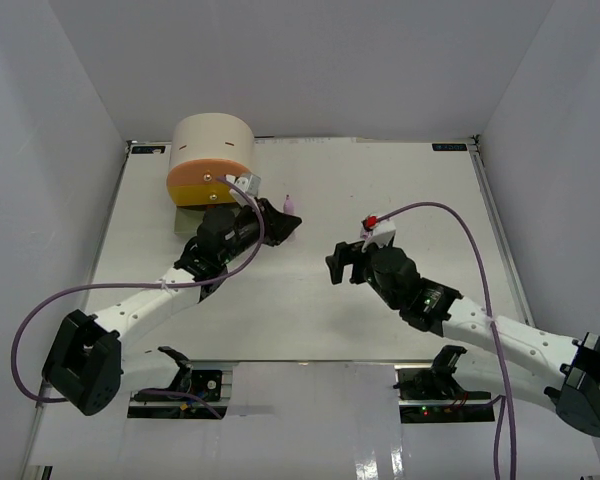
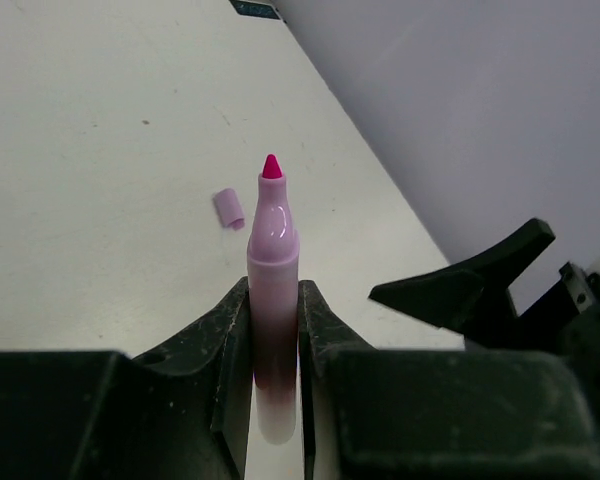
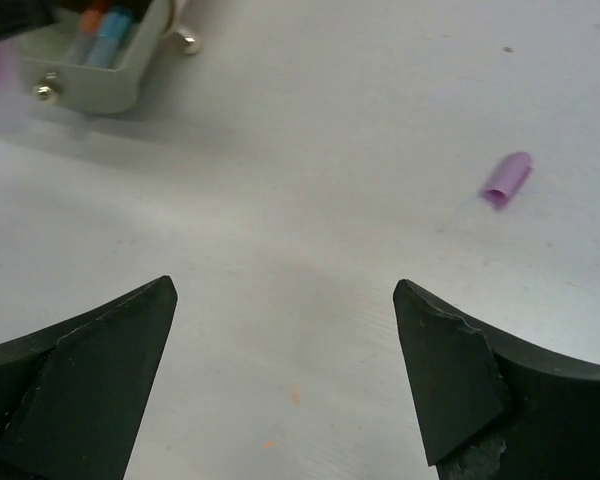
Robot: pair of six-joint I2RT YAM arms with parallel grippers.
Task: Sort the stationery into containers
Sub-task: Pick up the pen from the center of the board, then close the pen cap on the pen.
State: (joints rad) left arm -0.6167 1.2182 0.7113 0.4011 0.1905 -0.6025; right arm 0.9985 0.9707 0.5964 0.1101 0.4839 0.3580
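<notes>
My right gripper is open, and the purple cap (image 3: pixel 507 180) lies on the tabletop below and outward of its fingers. It should move outward and down onto the cap next.
My left gripper (image 2: pixel 273 300) is shut on a pale purple marker (image 2: pixel 272 240) that is uncapped, its magenta tip pointing away from me. The marker's purple cap (image 2: pixel 230 208) lies on the table just beyond the tip; it also shows in the right wrist view (image 3: pixel 507 178). The beige cabinet (image 1: pixel 212 140) stands at the back left with its orange drawer (image 1: pixel 202 182) shut; my left gripper (image 1: pixel 276 224) is just right of it. A grey-green drawer (image 3: pixel 90 75) stands open with pens (image 3: pixel 108 25) inside. My right gripper (image 1: pixel 340 265) is open and empty.
The right gripper's black fingers (image 2: pixel 470 285) show at the right of the left wrist view, close to my left gripper. Grey walls enclose the white table (image 1: pixel 400 190) on three sides. A purple cable (image 1: pixel 450 215) loops above the right arm.
</notes>
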